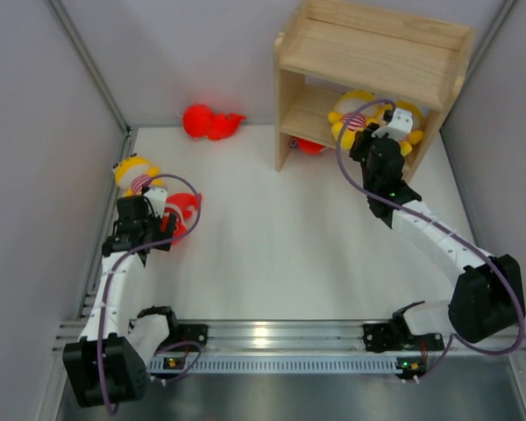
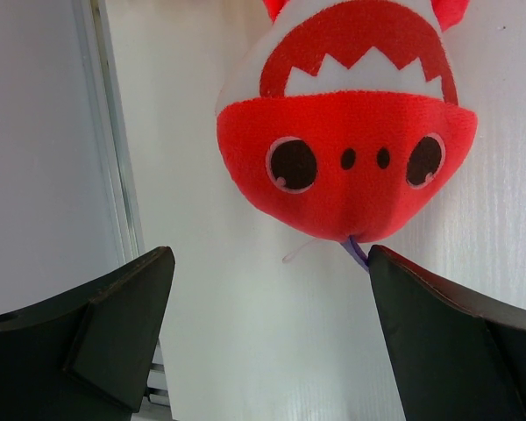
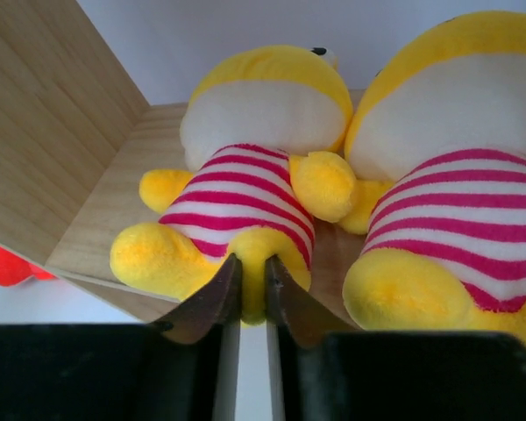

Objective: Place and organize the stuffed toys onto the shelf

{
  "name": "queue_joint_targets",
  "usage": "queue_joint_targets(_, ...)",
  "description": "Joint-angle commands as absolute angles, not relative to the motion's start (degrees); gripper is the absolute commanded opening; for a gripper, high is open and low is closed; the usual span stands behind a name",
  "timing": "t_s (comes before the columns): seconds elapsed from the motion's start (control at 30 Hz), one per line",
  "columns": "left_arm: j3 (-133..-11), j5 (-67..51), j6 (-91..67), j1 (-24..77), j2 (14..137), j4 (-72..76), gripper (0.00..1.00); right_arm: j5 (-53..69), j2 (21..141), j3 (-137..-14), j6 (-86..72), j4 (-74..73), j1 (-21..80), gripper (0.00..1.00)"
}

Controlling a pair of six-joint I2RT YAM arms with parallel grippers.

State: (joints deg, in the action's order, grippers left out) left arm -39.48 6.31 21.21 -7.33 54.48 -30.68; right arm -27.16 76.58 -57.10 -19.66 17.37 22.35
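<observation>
The left gripper moves outward past the red shark and down onto the toy's near, striped end next. The third yellow toy still lies off the shelf.
The light wooden shelf stands at the back right. On its lower board sit two yellow stuffed toys with red-and-white striped bodies, one on the left and one on the right. My right gripper pinches the left toy's yellow foot at the board's front edge. On the left of the table, a red shark faces my left gripper, which is open and just short of it. A third yellow toy lies beside that shark.
Another red shark lies by the back wall. A red toy shows low at the shelf's left side. The shelf's side panel is close on the left of my right gripper. A metal rail borders the left.
</observation>
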Motion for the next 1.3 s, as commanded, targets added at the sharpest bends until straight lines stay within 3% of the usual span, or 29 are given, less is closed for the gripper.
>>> queue_joint_targets(0.0, -41.57, 6.50, 21.71, -7.29, 54.05, -30.41, 0.99, -26.37, 74.98, -59.68, -19.69, 17.58, 21.36, 0.18)
queue_joint_targets(0.1, -42.36, 6.94, 22.23, -7.29, 54.14, -30.85, 0.99, -25.75, 72.25, -57.93, -19.60, 18.28, 21.36, 0.37)
queue_joint_targets(0.4, -51.22, 7.29, 26.54, -7.29, 54.75, -35.59, 0.99, -18.81, 67.94, -59.06, -14.94, 13.81, 21.71, 0.68)
queue_joint_targets(0.57, -59.14, 9.76, 26.19, -7.29, 58.96, -35.60, 0.99, -14.95, 65.31, -59.50, -12.13, 11.87, 21.80, 0.71)
queue_joint_targets(0.97, -79.51, 12.30, 23.47, -8.34, 92.79, -33.13, 0.99, -4.40, 62.67, -59.85, -9.40, 9.67, 22.23, 0.72)
queue_joint_targets(1.27, -84.46, 15.38, 21.36, -11.16, 109.76, -33.05, 0.99, -1.67, 61.44, -59.41, -9.49, 9.49, 22.41, 0.72)
